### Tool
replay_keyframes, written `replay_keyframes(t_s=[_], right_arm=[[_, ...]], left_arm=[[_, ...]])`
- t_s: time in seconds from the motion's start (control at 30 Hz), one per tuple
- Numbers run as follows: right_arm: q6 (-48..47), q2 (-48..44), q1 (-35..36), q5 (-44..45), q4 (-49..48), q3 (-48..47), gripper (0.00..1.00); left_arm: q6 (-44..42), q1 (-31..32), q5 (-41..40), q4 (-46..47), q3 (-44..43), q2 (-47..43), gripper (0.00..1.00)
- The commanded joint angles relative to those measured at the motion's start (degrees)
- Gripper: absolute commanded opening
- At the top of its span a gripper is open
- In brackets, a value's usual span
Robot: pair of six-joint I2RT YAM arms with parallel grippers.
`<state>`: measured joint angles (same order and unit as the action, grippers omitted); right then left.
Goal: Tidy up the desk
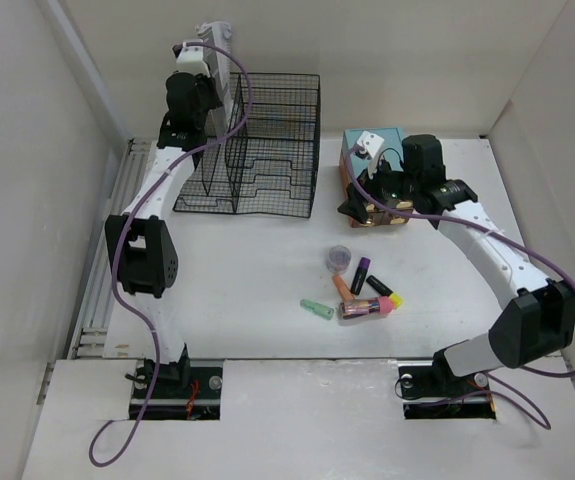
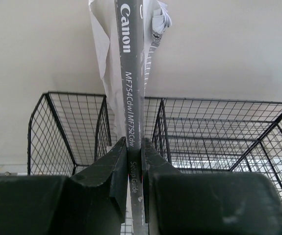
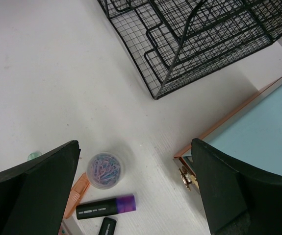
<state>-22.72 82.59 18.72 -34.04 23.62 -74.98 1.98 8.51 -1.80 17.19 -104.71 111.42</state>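
The booklet still hangs above the narrow slot between the rack's wire dividers, so my left gripper will go down into that slot next and let go of it there.
My left gripper is shut on the lower edge of a grey Canon setup guide booklet, which stands upright with white sheets behind it. It hangs above the black wire rack. From above, the left gripper sits at the rack's left end, over the white desk. My right gripper is open and empty, hovering over the desk between a cup of paper clips and the teal-topped drawer box. From above, the right gripper is at the box's front.
Loose items lie mid-desk: the clip cup, a purple highlighter, an orange one, a yellow-tipped marker, a pink bundle and a green piece. The drawer's metal handle is by my right finger.
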Motion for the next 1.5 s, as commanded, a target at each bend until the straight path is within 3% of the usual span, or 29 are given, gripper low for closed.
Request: replay_keyframes(t_s=[0.0, 0.77, 0.83, 1.0, 1.03, 1.13, 1.47], right_arm=[[-0.9, 0.0, -0.4, -1.4, -0.7, -0.5, 1.00], [-1.4, 1.1, -0.4, -2.4, 0.4, -1.0, 1.00], [-1.4, 1.1, -0.4, -2.4, 0.4, -1.0, 1.00], [-1.4, 1.1, -0.4, -2.4, 0.9, -1.0, 1.00], [-1.4, 1.1, -0.4, -3.0, 0.9, -1.0, 1.00], [-1.4, 1.1, -0.4, -3.0, 0.9, -1.0, 1.00], [-1.4, 1.1, -0.4, -4.2, 1.4, -1.6, 1.00]], left_arm=[[0.3, -0.3, -0.2, 8.7, -3.1, -0.3, 0.00], [3.0, -0.3, -2.3, 14.9, 11.3, 1.3, 0.02], [3.6, -0.3, -2.3, 15.6, 12.6, 1.3, 0.06], [4.2, -0.3, -2.3, 18.6, 18.1, -1.8, 0.43], [4.2, -0.3, -3.0, 19.2, 19.3, -2.7, 0.54], [3.6, -0.3, -3.6, 20.8, 22.9, -6.6, 0.68], [1.9, -0.3, -3.1, 21.8, 27.0, -19.6, 0.73]])
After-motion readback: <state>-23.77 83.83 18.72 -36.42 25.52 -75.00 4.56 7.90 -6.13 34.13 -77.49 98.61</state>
